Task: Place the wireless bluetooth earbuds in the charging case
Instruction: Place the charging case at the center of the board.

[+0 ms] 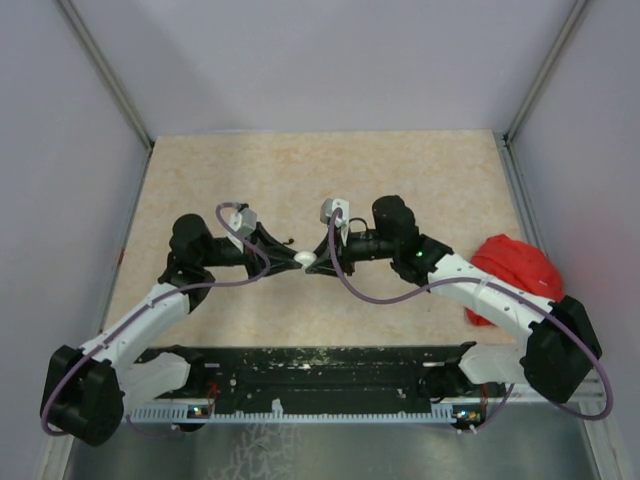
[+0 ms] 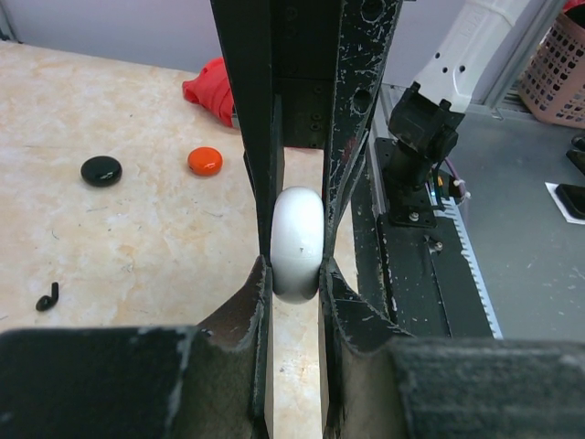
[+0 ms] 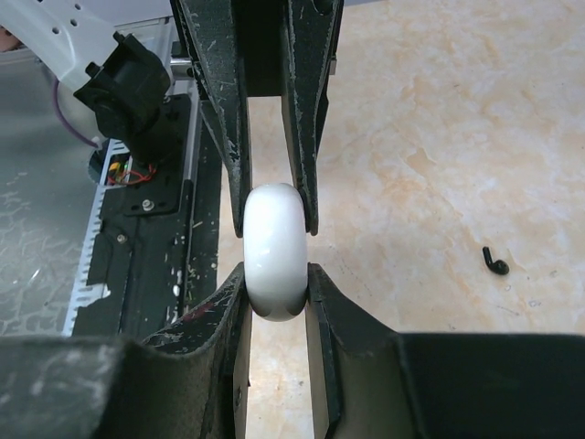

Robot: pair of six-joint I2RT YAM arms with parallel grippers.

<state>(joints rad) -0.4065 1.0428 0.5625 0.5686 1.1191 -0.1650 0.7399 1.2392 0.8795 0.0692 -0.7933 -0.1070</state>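
The white case [image 1: 304,258] looks closed, so it goes down between the black and orange cases in my right gripper next, and the gripper opens there.
A white round charging case [image 1: 304,258] is held edge-on above the table centre, closed as far as I can see, pinched from both sides. My left gripper [image 1: 288,252] is shut on it; in the left wrist view the case [image 2: 297,242] sits between my fingertips, with the right gripper's fingers [image 2: 251,137] clamping it from the far side. My right gripper [image 1: 320,258] is shut on the same case [image 3: 274,251]. A tiny black earbud [image 2: 47,297] lies loose on the table and also shows in the right wrist view [image 3: 494,261]. No white or red-orange earbuds are in view.
A black round case [image 2: 101,170] and an orange round case [image 2: 205,161] lie on the table near a red cloth lump [image 1: 515,265], which the left wrist view also shows [image 2: 212,87]. The black base rail [image 1: 320,375] runs along the near edge. A pink basket [image 2: 558,73] stands off the table.
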